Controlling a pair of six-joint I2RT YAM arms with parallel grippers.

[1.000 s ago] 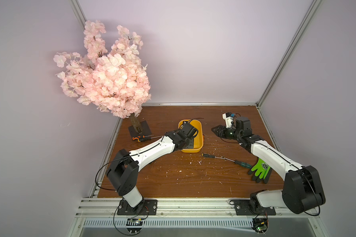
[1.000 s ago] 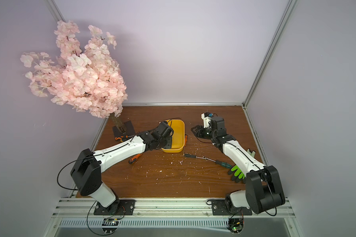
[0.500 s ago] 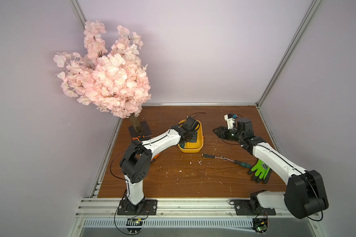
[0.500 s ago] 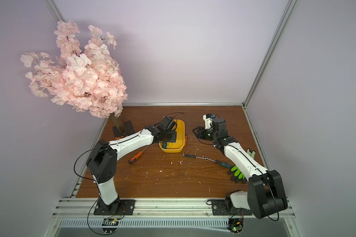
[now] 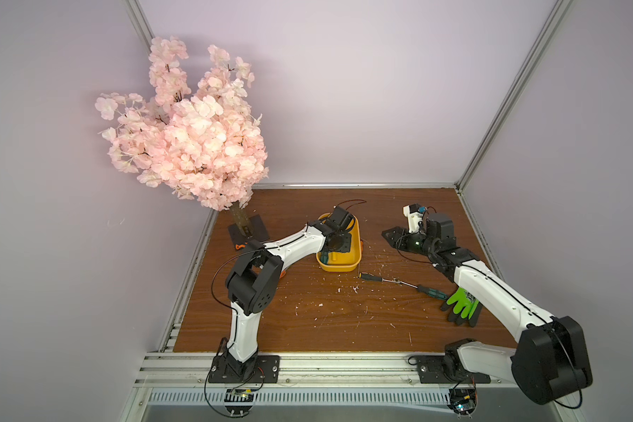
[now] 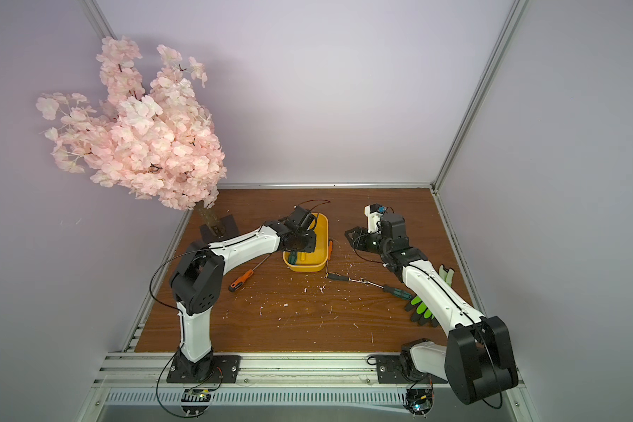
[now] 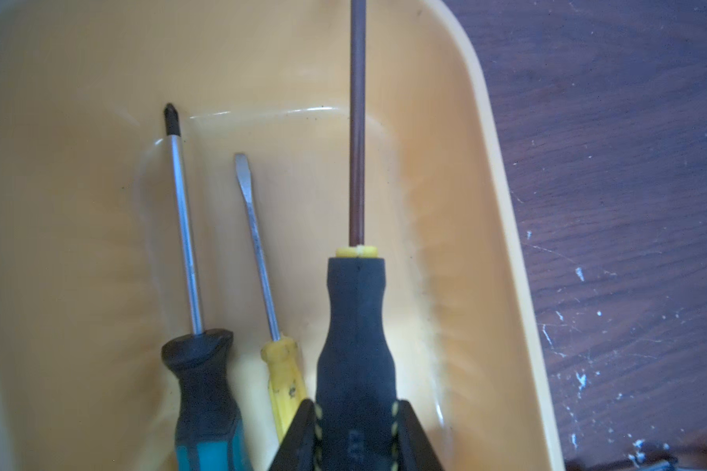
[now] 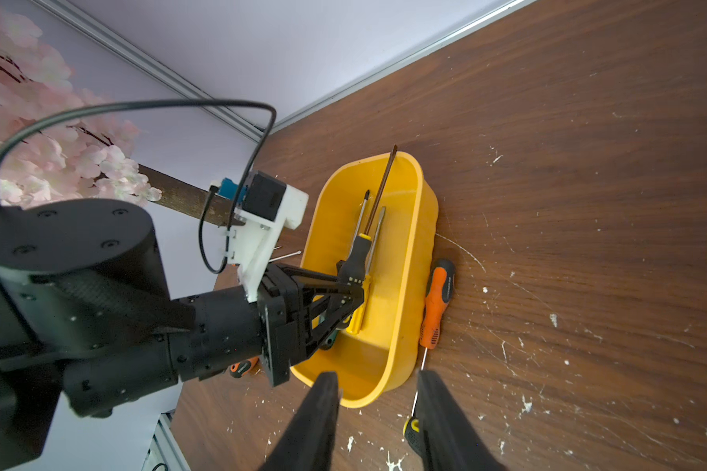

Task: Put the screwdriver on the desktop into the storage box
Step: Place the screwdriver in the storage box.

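Observation:
I should lower my left gripper next to the bare box bottom (image 7: 324,259) beside the yellow screwdriver, which lies below, and let go of the black-handled screwdriver (image 7: 356,318) clear of the others.
The yellow storage box (image 5: 357,252) (image 8: 409,244) stands mid-desktop (image 5: 326,321). My left gripper (image 7: 355,403) (image 8: 354,293) is shut on a black-handled screwdriver (image 7: 356,318), tilted into the box with its shaft over the far rim. A teal-handled screwdriver (image 7: 205,387) and a yellow one (image 7: 280,367) lie inside. On the desktop lie an orange-handled screwdriver (image 8: 437,301) against the box, another (image 6: 240,279) under my left arm, and a teal-handled one (image 5: 432,291) in line with a black-and-yellow one (image 5: 368,276). My right gripper (image 8: 378,377) (image 5: 391,235) hovers open and empty right of the box.
A pink blossom tree (image 5: 187,128) on a black base (image 5: 249,232) fills the back left corner. A green and black glove (image 5: 461,305) lies under my right forearm. Aluminium rails (image 5: 344,369) and walls frame the board.
My left arm has lifted its elbow and brought the held screwdriver further over the box. The right arm has hardly moved.

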